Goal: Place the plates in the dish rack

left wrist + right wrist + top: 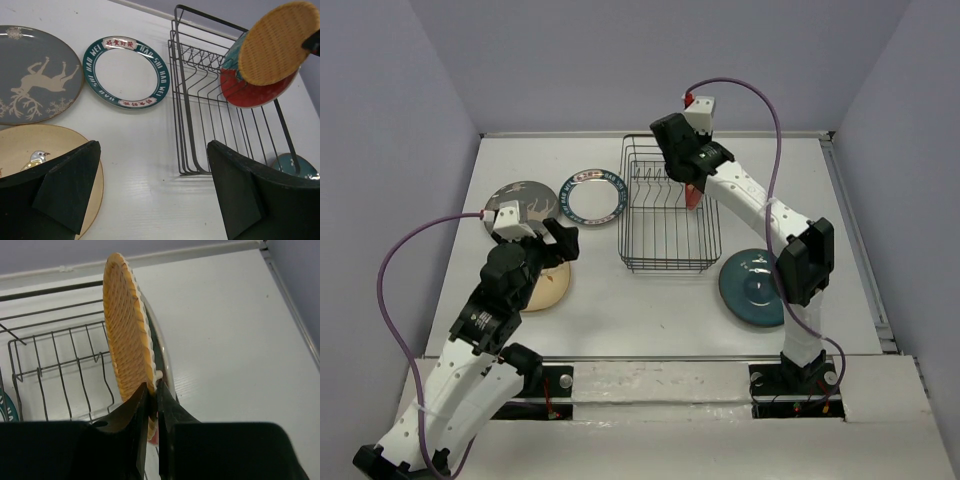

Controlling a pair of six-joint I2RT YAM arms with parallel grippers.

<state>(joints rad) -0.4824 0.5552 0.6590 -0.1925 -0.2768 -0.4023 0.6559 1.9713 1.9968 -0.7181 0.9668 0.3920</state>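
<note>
My right gripper needs to lower the woven plate (125,330), whose bottom edge is still above the wires, into the rack slot beside the teal-and-red plate and release it.
The black wire dish rack (668,215) stands mid-table. A teal-and-red plate (255,92) stands on edge in its far right part. My right gripper (154,395) is shut on the rim of the orange-brown woven plate (125,330) and holds it upright over the rack, right beside the teal-and-red plate (162,360). My left gripper (155,195) is open and empty, above the table between the pale tan plate (30,150) and the rack (210,100). The grey deer plate (35,75) and the white teal-rimmed plate (126,71) lie flat left of the rack. The dark teal plate (752,287) lies right of it.
The right arm reaches over the rack's right side. Purple cables loop from both wrists. Walls close the table at the back and both sides. A raised strip runs along the right edge (855,230).
</note>
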